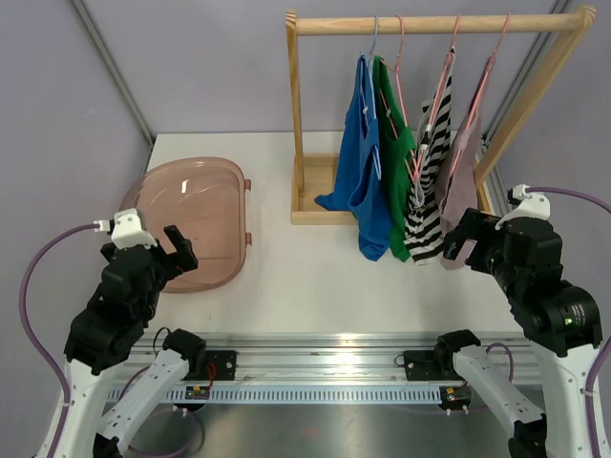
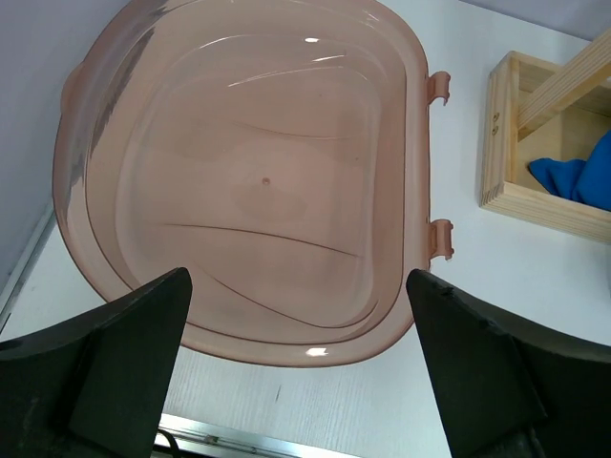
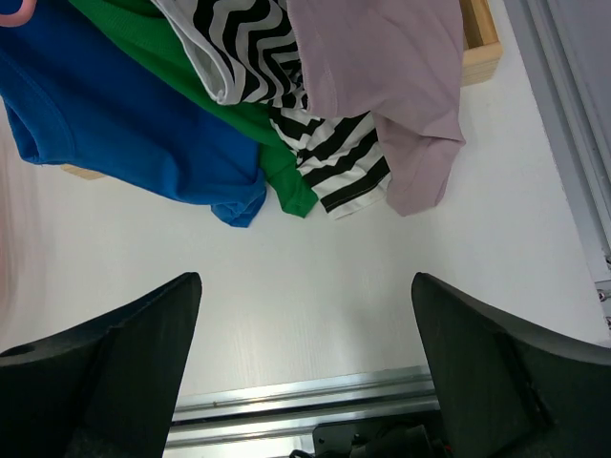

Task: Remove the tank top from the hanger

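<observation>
My right gripper will go up, outward and to the left in the top view, onto the blue hanger's near arm (image 1: 373, 93), because the blue top hangs from it.
Several tank tops hang on hangers from a wooden rack (image 1: 296, 114): a blue one (image 1: 361, 172), a green one (image 1: 396, 181), a black-and-white striped one (image 1: 428, 205) and a mauve one (image 1: 460, 186). Their hems show in the right wrist view: blue (image 3: 124, 134), green (image 3: 277, 162), striped (image 3: 334, 162), mauve (image 3: 391, 86). My right gripper (image 1: 468, 232) is open and empty, close beside the mauve top's hem; its open jaws (image 3: 305, 329) frame bare table. My left gripper (image 1: 177, 250) is open and empty at the near edge of a pink basin.
A translucent pink basin (image 1: 196, 219) sits on the table's left and fills the left wrist view (image 2: 258, 172). The rack's wooden base (image 2: 535, 200) lies right of it. A metal rail (image 1: 334, 343) runs along the table's near edge. Grey walls enclose the table.
</observation>
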